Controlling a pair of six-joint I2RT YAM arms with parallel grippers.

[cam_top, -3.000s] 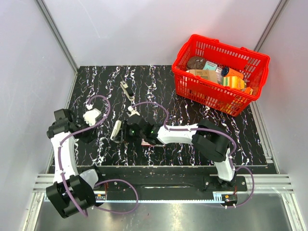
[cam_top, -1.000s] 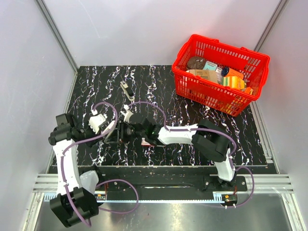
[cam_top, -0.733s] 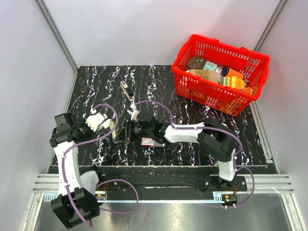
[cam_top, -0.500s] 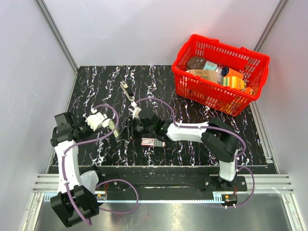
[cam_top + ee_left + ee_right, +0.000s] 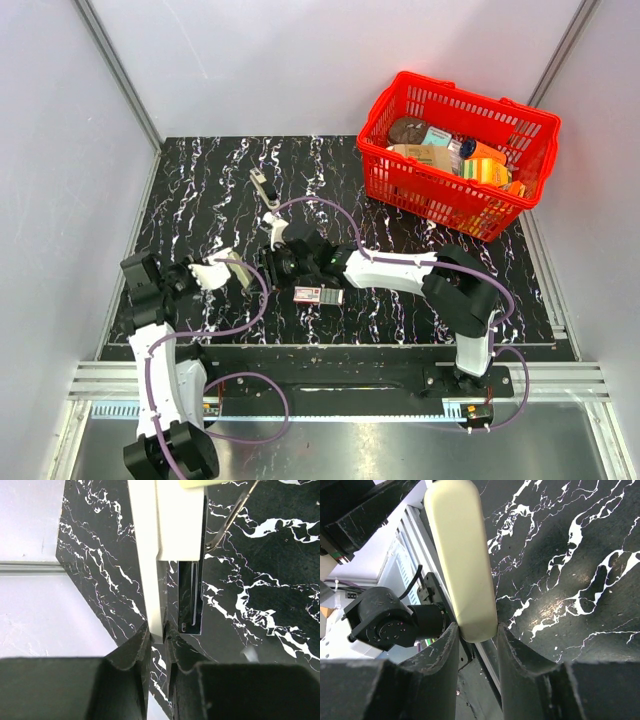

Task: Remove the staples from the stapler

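Observation:
I should next move my right gripper down and to its left in the top view, lower the stapler (image 5: pixel 247 270) flat and release it, because bare tabletop lies there.
The stapler (image 5: pixel 247 270) has a cream top cover (image 5: pixel 460 555), a white flat part (image 5: pixel 147 555) and a black channel. It is held between both grippers just above the table's near left. My left gripper (image 5: pixel 230 272) is shut on the white part's end (image 5: pixel 158 630). My right gripper (image 5: pixel 270 264) is shut on the cream cover's end (image 5: pixel 476 632). The open black channel in the left wrist view is empty, with no staples in it. A thin metal rod (image 5: pixel 231 517) sticks out beside the channel.
A red-and-white small box (image 5: pixel 307 295) lies just near of the right gripper. A slim black-and-silver item (image 5: pixel 263 187) lies farther back. A red basket (image 5: pixel 455 150) of groceries stands at the back right. The table's left edge (image 5: pixel 75 565) is close.
My left gripper has swung right and nearer and has closed on the stapler's end. My right gripper has shifted slightly right and back, uncovering the red-and-white box.

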